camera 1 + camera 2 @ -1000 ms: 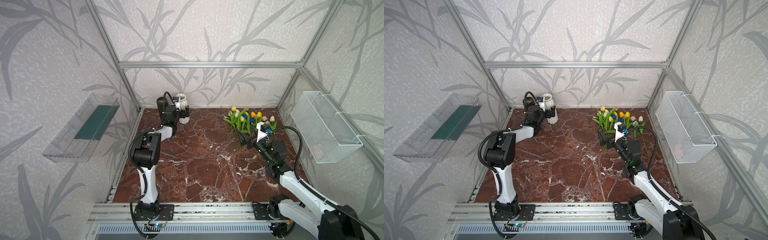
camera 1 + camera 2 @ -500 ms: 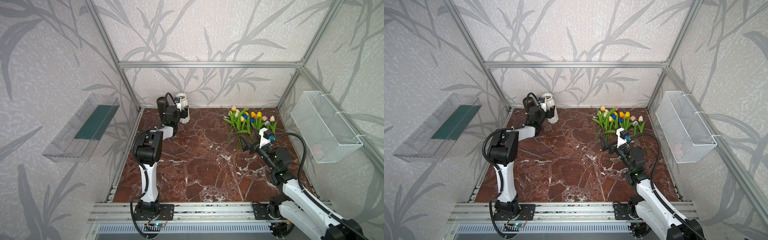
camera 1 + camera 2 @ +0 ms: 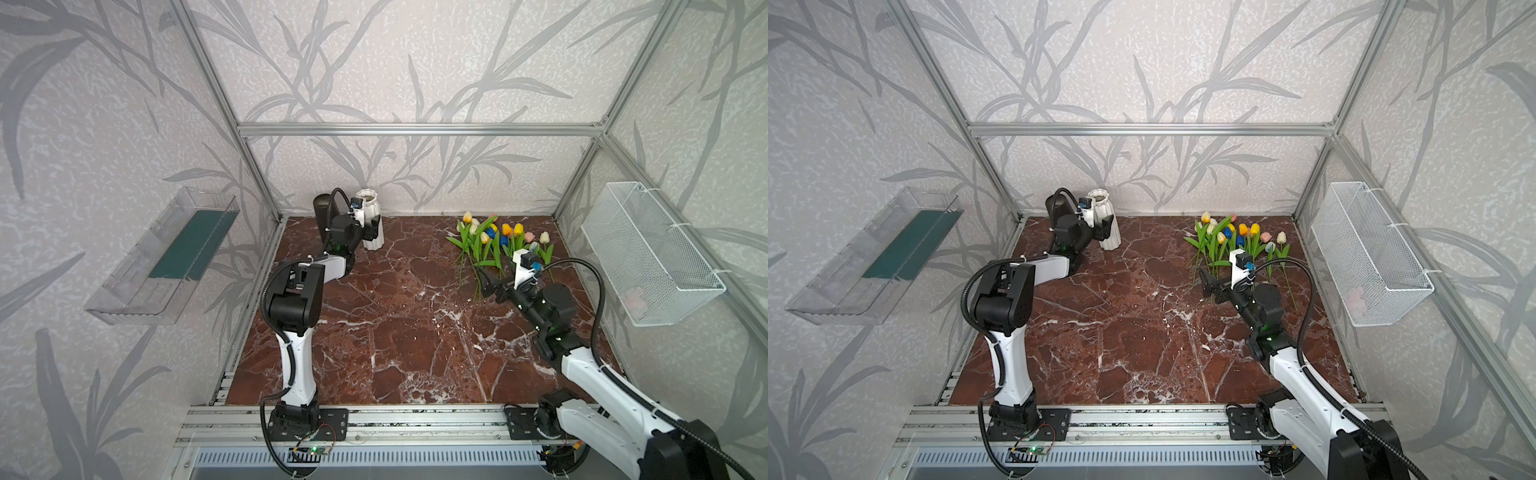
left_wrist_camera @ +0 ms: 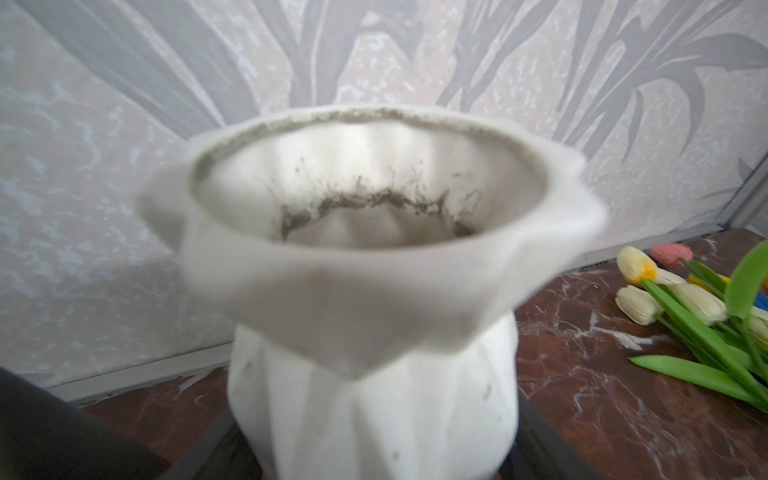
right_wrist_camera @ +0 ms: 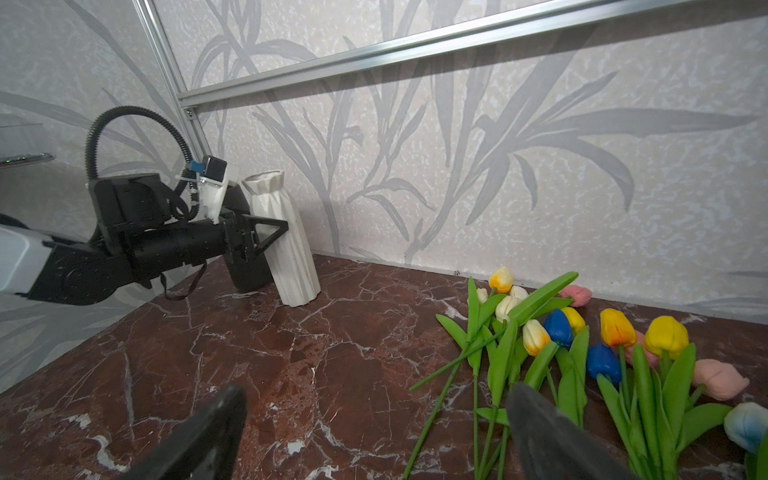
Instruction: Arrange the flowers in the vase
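Next, my left gripper will carry the vase (image 3: 369, 216) back and toward the flowers, releasing it on bare marble, since that clear patch lies back from the gripper, near the stems.
A white ribbed vase (image 3: 369, 216) (image 3: 1105, 218) stands at the back left of the marble floor. My left gripper (image 3: 370, 231) (image 3: 1104, 227) (image 5: 266, 239) is shut on the vase's body, a dark finger on each side. The left wrist view looks down into the vase's empty mouth (image 4: 365, 199). The flowers (image 3: 496, 243) (image 3: 1233, 239) (image 5: 557, 332) (image 4: 681, 307), tulips with green stems, lie in a bunch at the back right. My right gripper (image 3: 489, 286) (image 3: 1210, 286) (image 5: 374, 399) hovers open by their stem ends, holding nothing.
A dark cylinder (image 3: 321, 210) (image 5: 249, 270) stands just left of the vase, by the left arm. A clear plastic tray (image 3: 166, 257) hangs on the left wall. A white wire basket (image 3: 648, 253) hangs on the right wall. Metal frame posts line the back corners.
My left gripper has shut on the vase. The right gripper has stayed by the stem ends, still open.
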Available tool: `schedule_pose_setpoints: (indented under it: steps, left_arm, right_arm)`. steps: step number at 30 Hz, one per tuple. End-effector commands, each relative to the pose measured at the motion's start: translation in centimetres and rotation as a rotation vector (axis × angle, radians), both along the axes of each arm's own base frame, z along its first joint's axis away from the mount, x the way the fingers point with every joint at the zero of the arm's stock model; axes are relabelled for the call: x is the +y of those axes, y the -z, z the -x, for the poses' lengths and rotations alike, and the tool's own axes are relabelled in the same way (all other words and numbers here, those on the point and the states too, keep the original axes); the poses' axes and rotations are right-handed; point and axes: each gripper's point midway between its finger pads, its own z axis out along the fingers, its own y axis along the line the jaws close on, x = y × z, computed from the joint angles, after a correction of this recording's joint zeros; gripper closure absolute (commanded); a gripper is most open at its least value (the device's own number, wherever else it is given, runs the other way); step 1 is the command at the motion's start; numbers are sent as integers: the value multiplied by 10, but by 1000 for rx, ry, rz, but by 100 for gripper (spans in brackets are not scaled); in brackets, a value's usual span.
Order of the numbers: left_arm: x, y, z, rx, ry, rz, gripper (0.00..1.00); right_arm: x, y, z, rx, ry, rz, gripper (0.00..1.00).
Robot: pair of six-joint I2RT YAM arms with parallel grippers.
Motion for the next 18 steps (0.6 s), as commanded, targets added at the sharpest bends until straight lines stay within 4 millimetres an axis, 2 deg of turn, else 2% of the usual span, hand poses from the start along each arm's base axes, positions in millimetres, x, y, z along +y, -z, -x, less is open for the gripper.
schedule_pose_setpoints:
  steps: [1, 3, 10, 13, 18]
  left_arm:
    - [-45, -52, 37, -118, 148, 61, 98]
    - [-63, -58, 58, -133, 196, 82, 99]
    - [-137, -58, 131, -121, 367, 57, 100]
    - [-163, -55, 156, -96, 439, 40, 100]
    - [-186, -48, 186, -114, 500, -32, 100]
  right_arm:
    - [4, -8, -12, 33, -1, -15, 4]
    - [3, -3, -21, 88, 22, -8, 7]
    - [0, 14, -58, 256, 98, 35, 14]
    - [0, 23, -75, 342, 121, 59, 23]
    - [1, 38, -101, 462, 128, 59, 42]
